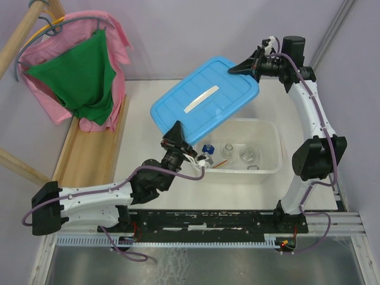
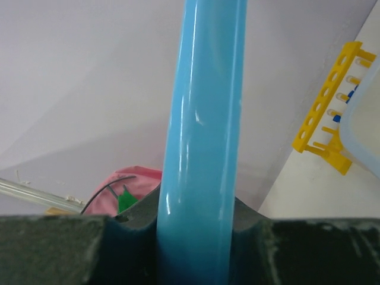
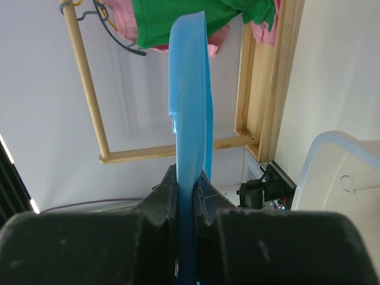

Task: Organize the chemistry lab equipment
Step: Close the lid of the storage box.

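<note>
Some flasks still lie uncovered. My right gripper needs to go down, back and toward the right in the top view and release the lid on the tub's rim.
The flat blue lid (image 1: 205,98) hangs tilted over the large white tub (image 1: 270,139), held at two corners. At its near-left corner my left gripper (image 1: 176,136) is shut on its edge (image 2: 205,119). At the far-right corner my right gripper (image 1: 242,67) pinches the thin rim (image 3: 190,107). Inside the tub I see two small glass flasks (image 1: 227,149) (image 1: 249,155), a small blue object (image 1: 208,148) and a thin orange rod (image 1: 220,164). The yellow test-tube rack (image 2: 329,110) shows only in the left wrist view, beside the tub's rim (image 2: 363,127).
A pink garment (image 1: 122,41) and a green one (image 1: 83,74) hang on a wooden stand (image 1: 89,154) at the table's left. The arms' black base rail (image 1: 208,222) runs along the near edge. A wall stands behind the table.
</note>
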{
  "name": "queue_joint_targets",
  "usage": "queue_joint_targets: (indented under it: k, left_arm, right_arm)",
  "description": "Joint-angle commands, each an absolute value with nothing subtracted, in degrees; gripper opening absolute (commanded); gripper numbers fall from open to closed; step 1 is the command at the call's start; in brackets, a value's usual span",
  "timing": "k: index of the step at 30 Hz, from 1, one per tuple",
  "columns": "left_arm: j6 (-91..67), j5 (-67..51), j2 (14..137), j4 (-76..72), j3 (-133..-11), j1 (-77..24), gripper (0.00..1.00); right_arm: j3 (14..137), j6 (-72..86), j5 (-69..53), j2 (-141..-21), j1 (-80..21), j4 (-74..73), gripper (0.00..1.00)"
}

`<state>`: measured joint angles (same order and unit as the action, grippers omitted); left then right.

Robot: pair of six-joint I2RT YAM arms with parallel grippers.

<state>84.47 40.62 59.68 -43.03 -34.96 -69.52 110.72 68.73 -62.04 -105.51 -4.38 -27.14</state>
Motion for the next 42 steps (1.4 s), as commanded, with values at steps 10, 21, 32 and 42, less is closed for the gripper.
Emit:
queue_joint_targets:
  k: [10,21,32,42]
  left_arm:
    - [45.2,47.0,61.7,-23.5,-43.0,-70.0,0.93]
    - [18.2,54.9,61.3,-16.9,-49.8,-70.1,0.99]
    - [-5.9,41.2,59.8,-4.9,-62.7,-54.3,0.51]
    - [-17.1,22.9,75.1,9.8,-74.8,-41.8,0.03]
  right_arm:
    - [114.4,70.2,-56.3,-101.1,2.6,-22.1,0.01]
    - [119.8,58.4,-49.6,-97.5,10.4,-37.0,0.01]
    - [87.9,51.7,-40.1,-72.2,11.4,-40.2,0.01]
    - [58.9,69.0,-32.1,-48.7,11.7,-21.1,0.01]
